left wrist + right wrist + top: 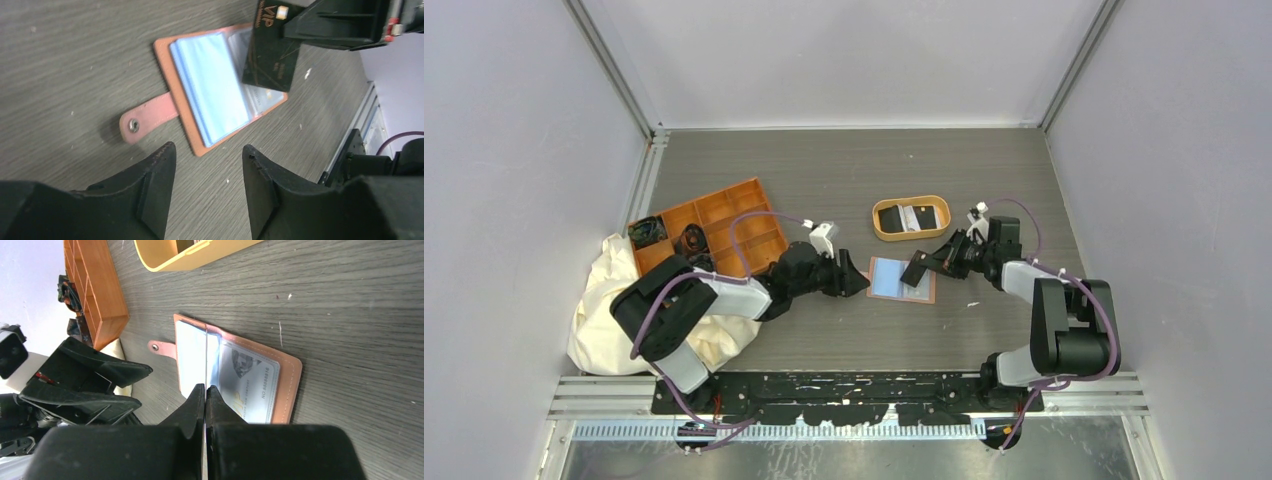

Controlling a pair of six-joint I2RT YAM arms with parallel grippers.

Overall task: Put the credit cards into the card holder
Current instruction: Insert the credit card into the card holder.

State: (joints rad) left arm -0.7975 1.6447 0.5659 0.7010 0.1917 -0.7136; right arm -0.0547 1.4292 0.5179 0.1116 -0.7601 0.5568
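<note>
The bluish pocket's inner edge (903, 290) (215, 356) is below the robot's right gripper, to the left in the top view, so the robot will lower the black card in and let go, as the other pocket is full.
The card holder (894, 280) lies open on the table, pinkish-brown with bluish pockets and a snap tab (145, 117). In the right wrist view one pocket of the holder (287, 377) holds a pale card (250, 382). My right gripper (930, 262) is shut on a black credit card (916, 269) and holds it tilted over the holder's right half. The left wrist view shows that card's VIP face (272, 52). In the right wrist view its fingers (205, 388) are pressed together. More cards (911, 216) lie in the oval tray. My left gripper (856, 279) is open and empty beside the snap tab, jaws apart (209, 152).
The oval tan-rimmed tray (882, 229) stands just behind the holder. The orange compartment tray (724, 215) with small items sits at the left. A cream cloth (609, 300) lies under the left arm. Walls enclose the table on three sides.
</note>
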